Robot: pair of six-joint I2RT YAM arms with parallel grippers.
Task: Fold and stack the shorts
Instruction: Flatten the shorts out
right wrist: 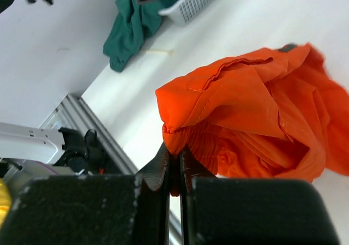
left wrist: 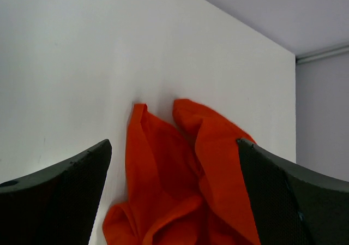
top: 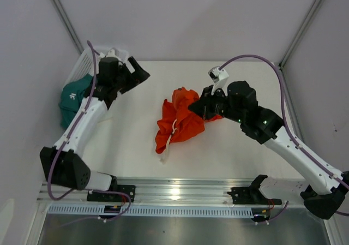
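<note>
My left gripper turns back, down and to the right in the top view onto the near end of the shorts by the drawstring (top: 173,133) next, since that end lies unheld.
The orange shorts (top: 177,122) lie crumpled in the middle of the white table, their white drawstring (top: 173,133) trailing toward the front. My right gripper (top: 199,107) is shut on their right edge. In the right wrist view its jaws (right wrist: 175,152) pinch the gathered waistband of the orange shorts (right wrist: 245,108). My left gripper (top: 139,73) hovers open to the upper left of them, with nothing held. Its wide-spread fingers (left wrist: 60,196) frame the orange shorts (left wrist: 180,185) from a distance. The teal shorts (top: 73,100) hang over the basket at the far left and also show as teal shorts (right wrist: 131,27).
A white mesh basket (top: 82,65) stands at the table's back left corner, also seen as the basket (right wrist: 196,2). A metal rail (top: 174,190) runs along the front edge. Grey walls close in on both sides.
</note>
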